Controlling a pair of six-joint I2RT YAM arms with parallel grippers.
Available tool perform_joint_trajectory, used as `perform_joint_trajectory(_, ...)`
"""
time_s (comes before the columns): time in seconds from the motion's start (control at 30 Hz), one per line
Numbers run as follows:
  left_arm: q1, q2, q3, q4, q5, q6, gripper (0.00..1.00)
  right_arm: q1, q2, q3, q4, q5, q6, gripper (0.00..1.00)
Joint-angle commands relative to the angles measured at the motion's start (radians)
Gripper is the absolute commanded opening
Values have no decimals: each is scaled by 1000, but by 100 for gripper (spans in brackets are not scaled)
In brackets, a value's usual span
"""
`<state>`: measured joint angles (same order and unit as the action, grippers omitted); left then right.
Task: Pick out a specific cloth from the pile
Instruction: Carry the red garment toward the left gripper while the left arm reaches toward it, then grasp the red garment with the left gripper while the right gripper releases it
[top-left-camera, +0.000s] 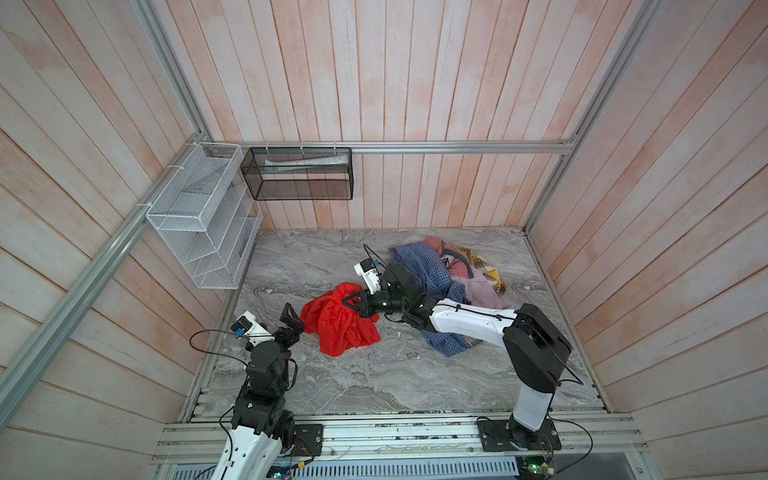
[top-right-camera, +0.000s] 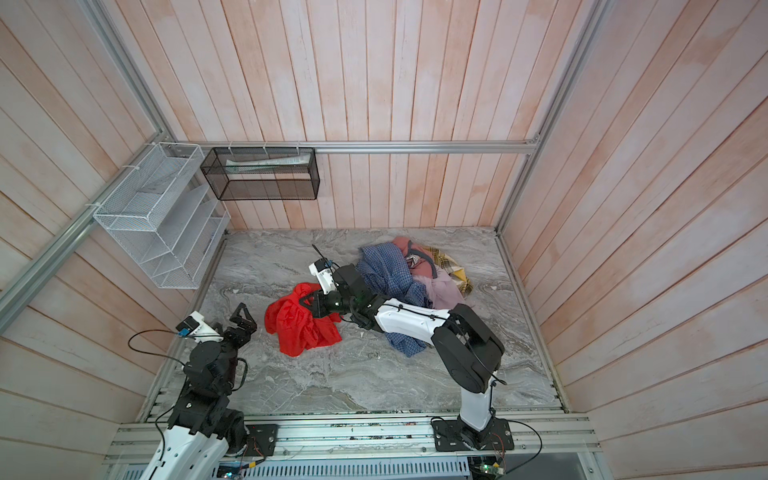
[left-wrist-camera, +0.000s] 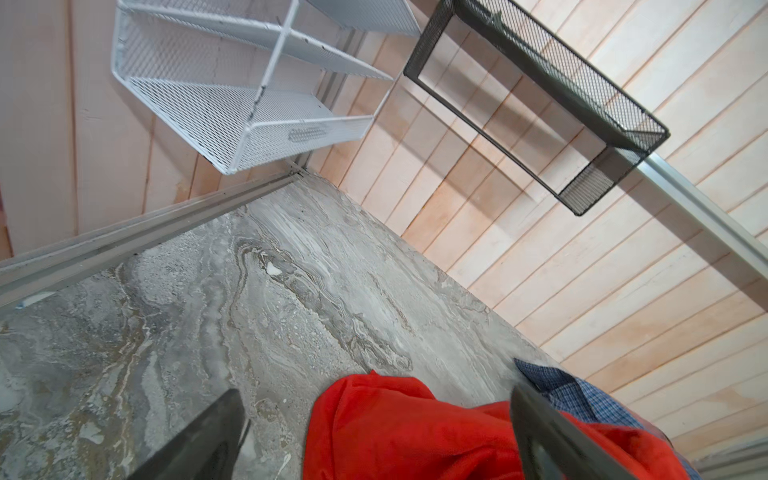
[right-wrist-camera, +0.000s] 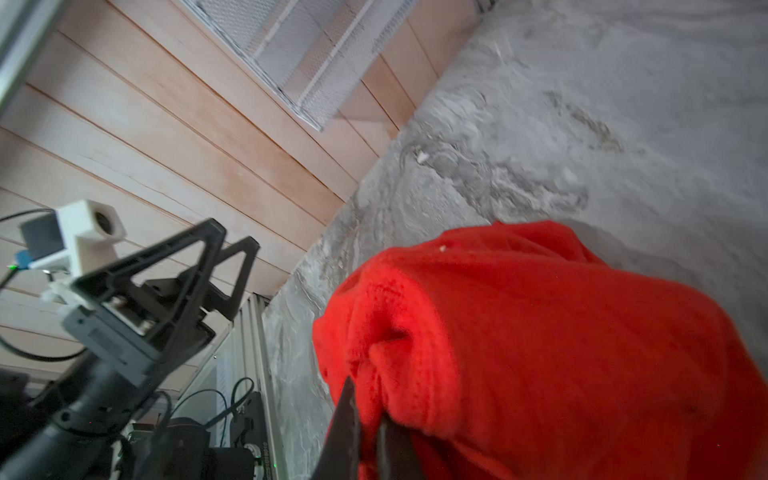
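The right gripper lowers a little onto the red-orange heap next and opens to release the bunched fold, because the cloth lies clear of the pile.
The cloth (top-left-camera: 338, 326) (top-right-camera: 300, 326) is a plain bright red-orange heap on the marble table, left of the pile (top-left-camera: 446, 270) (top-right-camera: 405, 270) and apart from it. My right gripper (top-left-camera: 348, 300) (top-right-camera: 304, 297) reaches across from the right. It is shut on a bunched fold at the cloth's far upper edge (right-wrist-camera: 540, 340), with the fabric pinched between its tips (right-wrist-camera: 365, 399). My left gripper (top-left-camera: 291, 322) (top-right-camera: 245, 320) is open just left of the cloth and holds nothing. In the left wrist view the cloth (left-wrist-camera: 415, 432) lies between and beyond the spread fingers of the left gripper (left-wrist-camera: 374, 395).
The pile's blue checked shirt (top-left-camera: 424, 266) (left-wrist-camera: 573, 395) runs under the right arm toward the front. A white wire rack (top-left-camera: 203, 224) and a black mesh basket (top-left-camera: 299, 174) hang on the walls at the back left. Bare marble (top-left-camera: 374, 374) lies in front.
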<state>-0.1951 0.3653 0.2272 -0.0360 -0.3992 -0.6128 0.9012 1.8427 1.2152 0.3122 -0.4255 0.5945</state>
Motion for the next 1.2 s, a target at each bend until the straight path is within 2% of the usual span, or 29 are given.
perform_joint_trajectory(0.0, -3, 72, 38, 46, 110, 34, 100, -2, 29, 30, 9, -1, 4, 0)
perform_joint_trajectory(0.17, -3, 209, 88, 26, 201, 35, 100, -2, 103, 66, -45, -13, 8, 0)
perform_joint_trajectory(0.27, -3, 255, 96, 45, 320, 65, 100, -2, 115, 61, -74, -1, -2, 2)
perform_joint_trajectory(0.33, -6, 284, 103, 51, 396, 95, 100, -2, 116, 51, -92, 13, -14, 18)
perform_joint_trajectory(0.37, -7, 300, 105, 46, 407, 104, 100, -2, 116, 48, -110, 27, -23, 31)
perform_joint_trajectory(0.47, -7, 322, 116, 12, 408, 116, 100, -7, 114, 41, -162, 58, -49, 45)
perform_joint_trajectory(0.6, -10, 338, 134, -9, 437, 141, 100, -13, 59, 45, -177, 78, -85, 71)
perform_joint_trajectory(0.63, -15, 347, 144, -15, 441, 151, 100, -14, 47, 55, -188, 81, -93, 73)
perform_joint_trajectory(0.8, -103, 412, 198, -41, 341, 197, 100, -30, -66, 64, -261, 144, -137, 83)
perform_joint_trajectory(0.9, -155, 464, 223, -22, 324, 214, 100, -51, -151, 27, -308, 204, -174, 98)
perform_joint_trajectory(1.07, -294, 588, 280, -28, 226, 289, 100, -125, -327, -97, -333, 302, -213, 98)
perform_joint_trajectory(1.17, -360, 678, 327, -62, 179, 309, 100, -216, -440, -209, -306, 303, -196, 98)
